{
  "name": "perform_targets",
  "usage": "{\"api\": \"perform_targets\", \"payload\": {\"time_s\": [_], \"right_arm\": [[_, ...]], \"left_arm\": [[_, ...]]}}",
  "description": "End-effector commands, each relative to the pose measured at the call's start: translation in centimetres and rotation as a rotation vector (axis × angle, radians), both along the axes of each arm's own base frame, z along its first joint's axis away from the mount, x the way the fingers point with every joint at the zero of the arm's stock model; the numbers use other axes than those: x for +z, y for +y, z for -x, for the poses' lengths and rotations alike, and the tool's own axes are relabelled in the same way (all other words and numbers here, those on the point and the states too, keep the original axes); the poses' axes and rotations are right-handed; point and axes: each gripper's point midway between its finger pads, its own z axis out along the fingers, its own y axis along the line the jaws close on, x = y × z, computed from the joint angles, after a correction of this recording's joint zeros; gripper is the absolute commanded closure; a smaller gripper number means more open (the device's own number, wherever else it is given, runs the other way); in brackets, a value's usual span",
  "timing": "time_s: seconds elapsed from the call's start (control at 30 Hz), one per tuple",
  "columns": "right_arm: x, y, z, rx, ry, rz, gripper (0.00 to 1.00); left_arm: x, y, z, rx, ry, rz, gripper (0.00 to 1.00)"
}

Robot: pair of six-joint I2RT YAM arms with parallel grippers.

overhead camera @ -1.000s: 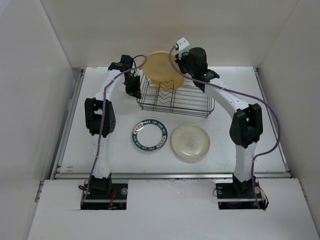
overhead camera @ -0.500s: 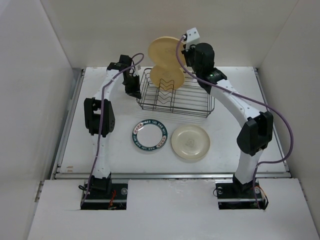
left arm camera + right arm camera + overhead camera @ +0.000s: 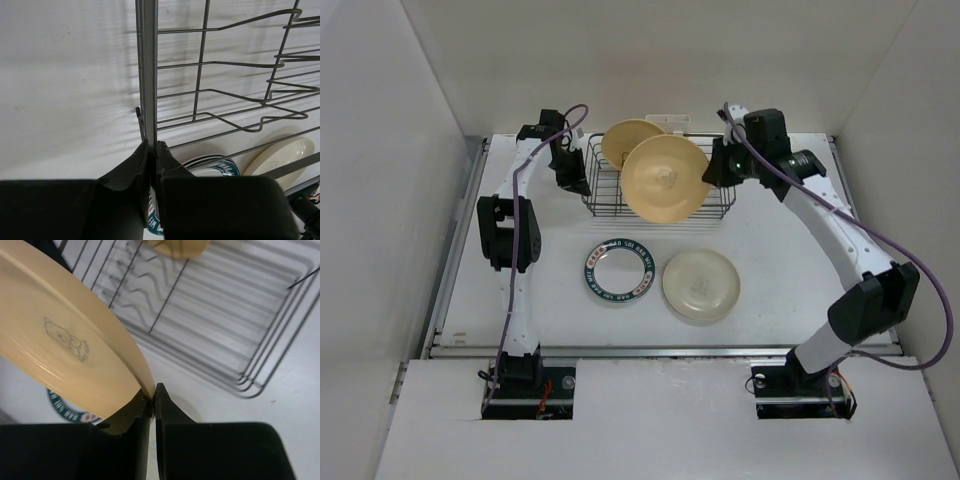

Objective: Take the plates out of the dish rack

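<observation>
My right gripper holds the yellow-orange plate (image 3: pixel 665 178) and next needs to move back and down over the cream plate (image 3: pixel 701 285) to release it there. The cream one is below my gripper, toward my base.
My right gripper (image 3: pixel 712 176) is shut on the rim of a yellow-orange plate (image 3: pixel 665 178) and holds it in the air over the front of the black wire dish rack (image 3: pixel 715 207). In the right wrist view the plate (image 3: pixel 65 350) fills the left and my gripper (image 3: pixel 152 396) pinches its edge. A second yellow plate (image 3: pixel 625 142) stands in the rack at the back. My left gripper (image 3: pixel 578 180) is shut on the rack's left end wire (image 3: pixel 148 75). A teal-rimmed plate (image 3: pixel 618 271) and a cream plate (image 3: pixel 701 285) lie flat on the table.
White walls enclose the table on the left, back and right. A metal rail (image 3: pixel 660 350) runs along the table's near edge. The two flat plates lie between the rack and that rail.
My right gripper has lifted the yellow-orange plate out of the rack and swung it forward over the rack's front. The rack and my left gripper have shifted slightly left.
</observation>
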Motion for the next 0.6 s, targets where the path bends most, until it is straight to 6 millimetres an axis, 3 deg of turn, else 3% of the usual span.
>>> {"api": "perform_targets", "payload": {"time_s": [0.0, 0.07, 0.1, 0.17, 0.2, 0.57], "right_arm": [[-4.8, 0.6, 7.2, 0.023, 0.326, -0.084, 1.00], [-7.2, -0.1, 9.0, -0.017, 0.419, -0.100, 1.00], [-9.9, -0.8, 10.8, -0.040, 0.502, -0.092, 1.00], [-10.5, -1.4, 12.2, -0.086, 0.525, -0.110, 1.00], [-12.0, -2.4, 12.8, -0.128, 0.549, -0.091, 1.00], [-17.0, -7.0, 14.9, -0.323, 0.637, -0.006, 1.00]], "left_arm": [[1.8, 0.5, 0.4, 0.071, 0.004, 0.035, 1.00], [1.8, 0.5, 0.6, 0.071, 0.002, 0.035, 1.00], [1.8, 0.5, 0.6, 0.080, 0.006, 0.039, 1.00], [2.0, 0.3, 0.8, 0.076, 0.007, 0.047, 1.00], [1.7, 0.3, 1.0, 0.085, 0.020, 0.049, 1.00], [2.0, -0.1, 2.1, 0.072, 0.036, 0.079, 1.00]]}}
